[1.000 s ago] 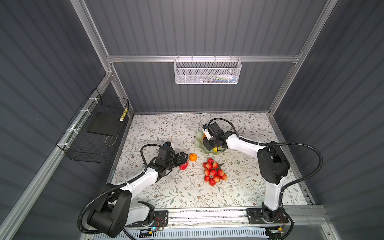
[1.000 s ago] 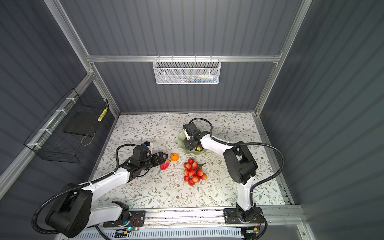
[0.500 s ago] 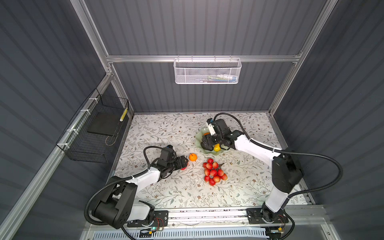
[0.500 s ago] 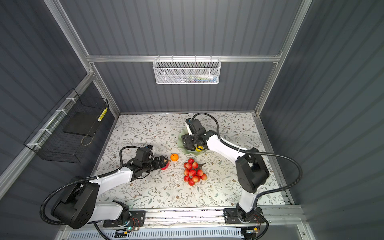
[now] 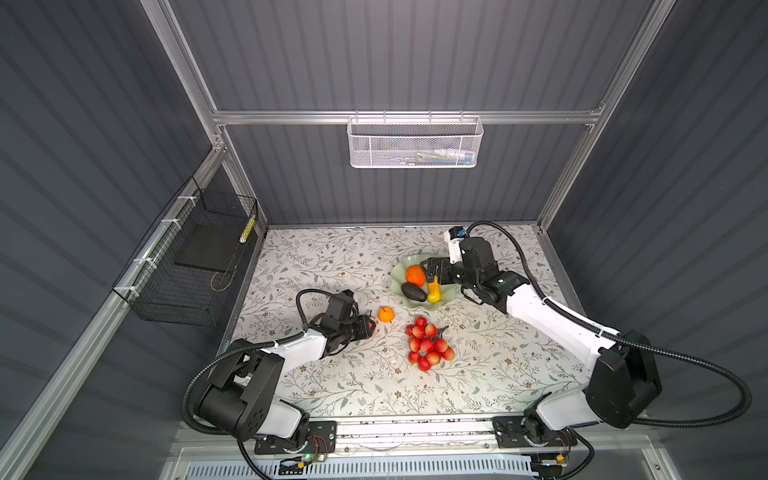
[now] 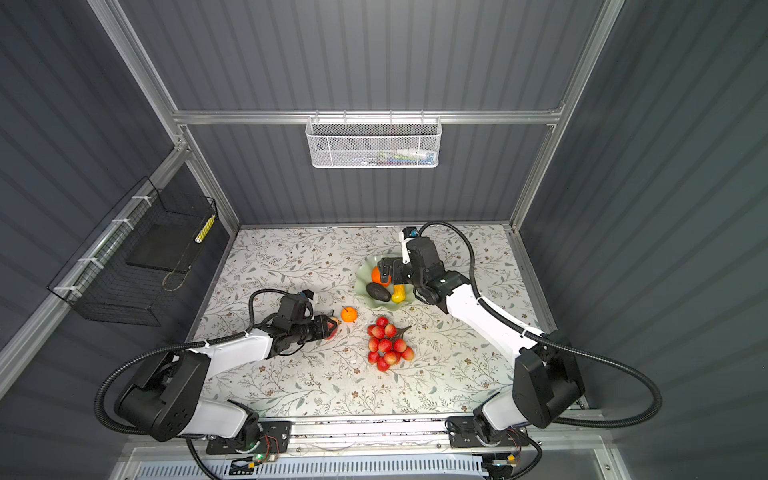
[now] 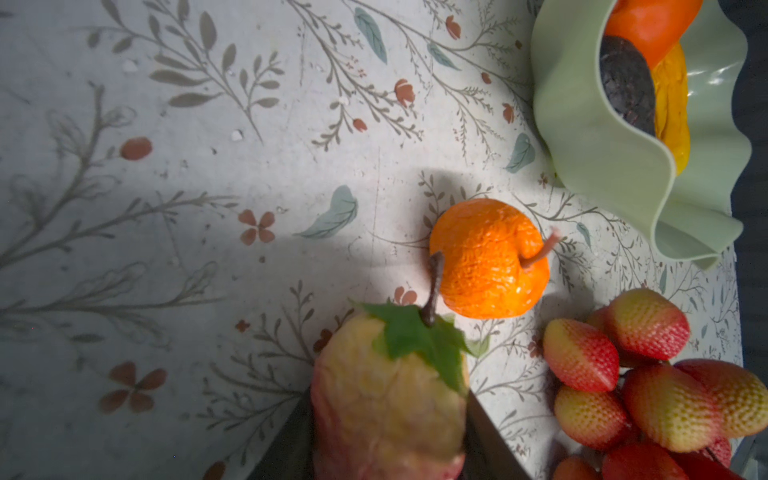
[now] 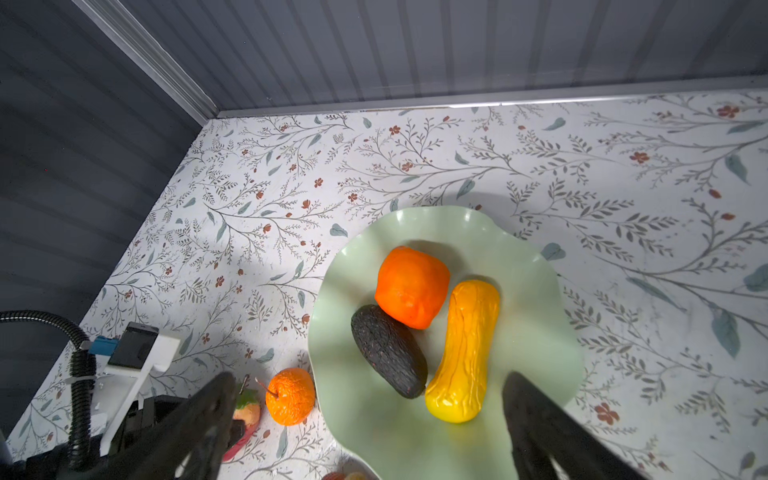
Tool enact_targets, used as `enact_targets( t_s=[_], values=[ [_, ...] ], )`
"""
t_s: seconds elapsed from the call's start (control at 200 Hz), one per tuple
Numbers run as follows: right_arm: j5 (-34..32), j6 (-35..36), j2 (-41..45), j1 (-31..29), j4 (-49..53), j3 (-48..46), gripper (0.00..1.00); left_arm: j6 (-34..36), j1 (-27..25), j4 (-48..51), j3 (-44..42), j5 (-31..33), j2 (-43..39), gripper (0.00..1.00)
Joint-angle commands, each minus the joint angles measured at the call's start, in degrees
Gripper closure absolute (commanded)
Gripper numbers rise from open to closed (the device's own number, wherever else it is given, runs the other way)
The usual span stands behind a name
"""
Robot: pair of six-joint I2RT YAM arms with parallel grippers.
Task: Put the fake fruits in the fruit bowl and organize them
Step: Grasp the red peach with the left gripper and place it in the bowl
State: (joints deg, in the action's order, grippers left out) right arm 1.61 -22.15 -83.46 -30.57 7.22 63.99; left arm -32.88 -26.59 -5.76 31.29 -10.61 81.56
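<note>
My left gripper rises next, moves outward over the bowl's rim and lowers there to release, as the bowl's bottom past the yellow fruit (image 7: 714, 104) is bare.
The pale green fruit bowl (image 5: 432, 306) holds the big orange (image 5: 415, 275), the dark avocado (image 5: 413, 291) and the long yellow fruit (image 5: 434, 293). My right gripper (image 8: 370, 386) hangs open over the bowl (image 8: 532, 332) with nothing between its fingers. On the table left of the bowl, my left gripper (image 7: 388, 415) is shut on the red strawberry-like fruit (image 7: 386, 399), a finger pressed on each side. The small stemmed orange (image 7: 486, 259) lies just beyond that fruit. The bunch of red balls (image 5: 428, 345) lies on the table in front of the bowl.
A white mesh basket (image 5: 414, 143) hangs on the back wall. A black wire basket (image 5: 187, 266) hangs on the left wall. Grey walls enclose the floral table on three sides.
My right gripper opened, left the dark avocado in the bowl and drew back to the right. My left gripper closed on the strawberry-like fruit.
</note>
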Motion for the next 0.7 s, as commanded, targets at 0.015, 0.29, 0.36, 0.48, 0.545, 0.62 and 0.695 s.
enact_targets(
  t_s=[0.015,0.29,0.36,0.48,0.545,0.62,0.695],
  values=[
    [1.4,-3.6,2.9,1.4,-2.1,-3.0,0.01,4.2,-0.2,4.0,5.6,-1.7,-4.9,0.61],
    [2.2,-8.1,9.4,6.4,-4.7,-9.1,0.01,8.1,-2.5,2.6,21.6,-5.6,0.5,0.6],
    [1.4,-8.7,12.5,7.6,-4.5,-11.1,0.01,8.1,-5.1,0.6,26.4,-5.8,5.5,0.6],
    [0.0,-10.1,18.9,9.4,-4.5,-15.5,0.01,10.1,-10.5,0.3,37.3,-5.8,16.4,0.6],
    [-1.3,-10.7,23.4,10.0,-3.8,-17.7,0.01,9.8,-12.1,0.2,43.0,-7.1,22.6,0.6],
    [-2.1,-11.8,27.5,10.7,-2.8,-20.1,0.01,9.6,-13.2,0.7,49.0,-7.8,29.1,0.6],
    [-2.3,-12.5,30.9,11.1,-1.6,-22.1,0.01,9.2,-13.8,1.1,55.4,-7.8,34.6,0.6]
  ],
)
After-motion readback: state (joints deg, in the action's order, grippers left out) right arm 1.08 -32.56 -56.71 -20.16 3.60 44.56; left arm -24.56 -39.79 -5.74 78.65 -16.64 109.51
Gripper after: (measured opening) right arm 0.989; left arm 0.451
